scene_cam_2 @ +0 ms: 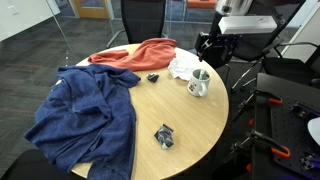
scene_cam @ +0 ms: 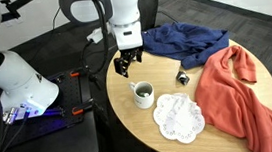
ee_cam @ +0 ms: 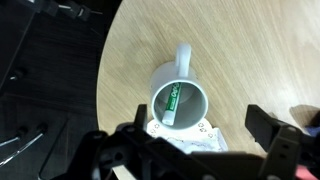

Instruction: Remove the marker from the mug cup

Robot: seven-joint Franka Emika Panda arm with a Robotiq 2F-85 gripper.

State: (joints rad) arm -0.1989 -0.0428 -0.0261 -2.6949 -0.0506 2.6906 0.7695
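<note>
The green marker leans inside the mug below my gripper, so my gripper will move toward the mug with its fingers spread and go down onto the upper end of the green marker [scene_cam_2: 203,75].
The small white mug [scene_cam: 142,93] stands on the round wooden table [scene_cam: 182,132], handle to the side. It also shows in an exterior view [scene_cam_2: 199,83] and in the wrist view [ee_cam: 178,103]. A green and white marker [ee_cam: 171,102] leans inside it. My gripper [scene_cam: 128,63] hangs above the table just behind the mug, open and empty. In the wrist view its fingers [ee_cam: 200,140] spread wide below the mug, over the doily.
A white lacy doily [scene_cam: 178,116] lies next to the mug. A blue cloth [scene_cam: 181,39] and an orange cloth [scene_cam: 240,88] cover the far side. A small dark object [scene_cam: 182,78] lies mid-table and another [scene_cam_2: 164,137] near the table edge.
</note>
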